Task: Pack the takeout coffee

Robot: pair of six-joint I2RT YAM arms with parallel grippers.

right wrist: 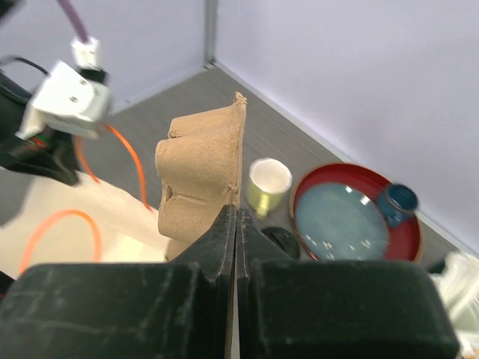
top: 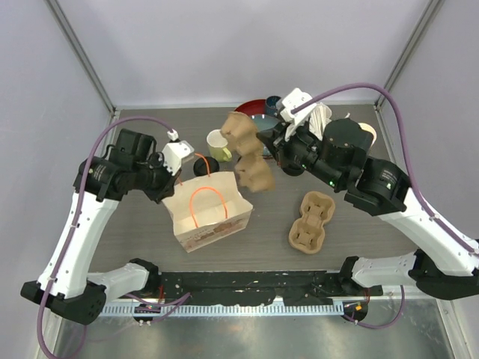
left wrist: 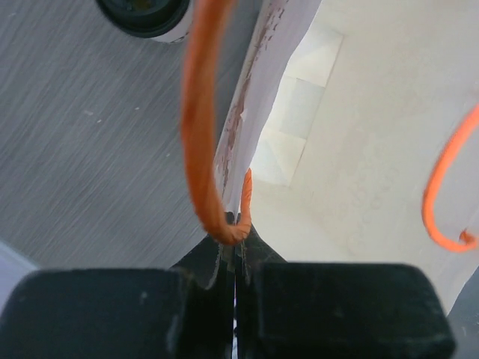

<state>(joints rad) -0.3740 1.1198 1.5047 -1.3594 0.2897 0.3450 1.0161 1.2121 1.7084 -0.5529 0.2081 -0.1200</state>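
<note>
My right gripper moves back and down to the bare tabletop between the bag and flat carrier next and releases the held carrier there.
A takeout coffee cup [top: 202,164], cream with a black lid, stands on the table behind the paper bag [top: 206,211]. Its lid also shows in the left wrist view [left wrist: 146,10], and another cup's black lid shows in the right wrist view [right wrist: 278,241]. My left gripper [left wrist: 236,235] is shut on the bag's rim at the root of an orange handle [left wrist: 198,127], and the bag's mouth is open. My right gripper [right wrist: 236,213] is shut on the edge of a brown cardboard cup carrier [right wrist: 200,176]. The carrier [top: 247,149] hangs tilted in the air behind the bag.
A second cardboard carrier [top: 310,221] lies flat to the right of the bag. A pale yellow mug [top: 218,145] stands beside the lidded cups. At the back are a red plate [right wrist: 408,232] holding a blue-grey dish [right wrist: 340,224], a dark blue cup [right wrist: 397,200] and white wrappers [top: 322,120].
</note>
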